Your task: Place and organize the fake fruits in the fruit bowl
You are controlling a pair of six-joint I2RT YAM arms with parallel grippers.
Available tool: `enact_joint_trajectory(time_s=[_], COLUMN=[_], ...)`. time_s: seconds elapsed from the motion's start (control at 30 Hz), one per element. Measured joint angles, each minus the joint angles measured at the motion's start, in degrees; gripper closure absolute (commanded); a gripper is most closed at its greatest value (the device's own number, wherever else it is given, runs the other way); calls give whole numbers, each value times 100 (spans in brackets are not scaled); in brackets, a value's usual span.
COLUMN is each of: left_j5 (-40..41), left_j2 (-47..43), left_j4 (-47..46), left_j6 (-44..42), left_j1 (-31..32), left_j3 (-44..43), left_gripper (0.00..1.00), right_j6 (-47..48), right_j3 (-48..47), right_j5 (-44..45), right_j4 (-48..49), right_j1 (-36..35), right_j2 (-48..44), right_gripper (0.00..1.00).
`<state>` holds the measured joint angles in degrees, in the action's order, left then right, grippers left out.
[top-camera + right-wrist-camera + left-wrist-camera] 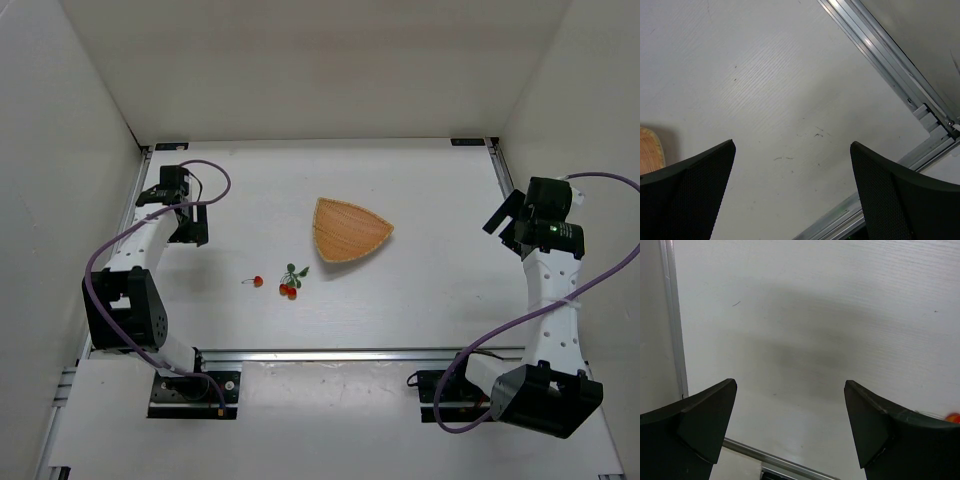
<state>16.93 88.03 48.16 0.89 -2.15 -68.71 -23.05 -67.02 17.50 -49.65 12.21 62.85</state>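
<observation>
The robot will next move its right gripper past the bowl (350, 230) and down onto the cluster's near cherry, which is outside the bowl, to the gripper's left in the top view.
The fruit bowl (350, 230), a shallow tan rounded-triangle dish, sits at the table's middle and looks empty. A single red cherry (256, 281) and a cherry cluster with green leaves (291, 285) lie on the table to the bowl's near left. My left gripper (190, 228) is open and empty at the far left, well away from the cherries. In the left wrist view it (790, 385) frames bare table, and a red-orange speck (953, 416) shows past its right finger. My right gripper (505, 218) is open and empty to the bowl's right. The right wrist view shows it (792, 145) and the bowl's edge (650, 149).
White walls enclose the table on the left, back and right. Aluminium rails run along the left edge (671, 315), the right edge (890, 65) and the near edge (340, 353). Purple cables loop from both arms.
</observation>
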Motion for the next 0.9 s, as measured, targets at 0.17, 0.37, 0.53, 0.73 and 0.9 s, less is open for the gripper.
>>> enact_joint_trajectory(time_s=[0.17,0.37,0.53,0.73,0.9], left_j5=[0,-46,-85,-83,-76], left_j2=[0,0,0,-33,-81], left_j4=[-20,-22,-22,-42,-42], left_j6=[0,0,0,0,-2], left_j1=[0,0,0,0,0], left_j3=[0,0,0,28,85], left_gripper=[0,0,0,0,0], right_j6=[79,184,555,752,745], right_j3=[0,-46,-907,-2177,-2870], right_j5=[-142,-542,-59,-691,-1182], right_j4=[7,181,557,1088,1012], right_j1=[0,-616,-4017,-6251,-6959], right_j2=[0,15,1025,3475,4927], right_gripper=[0,0,0,2,6])
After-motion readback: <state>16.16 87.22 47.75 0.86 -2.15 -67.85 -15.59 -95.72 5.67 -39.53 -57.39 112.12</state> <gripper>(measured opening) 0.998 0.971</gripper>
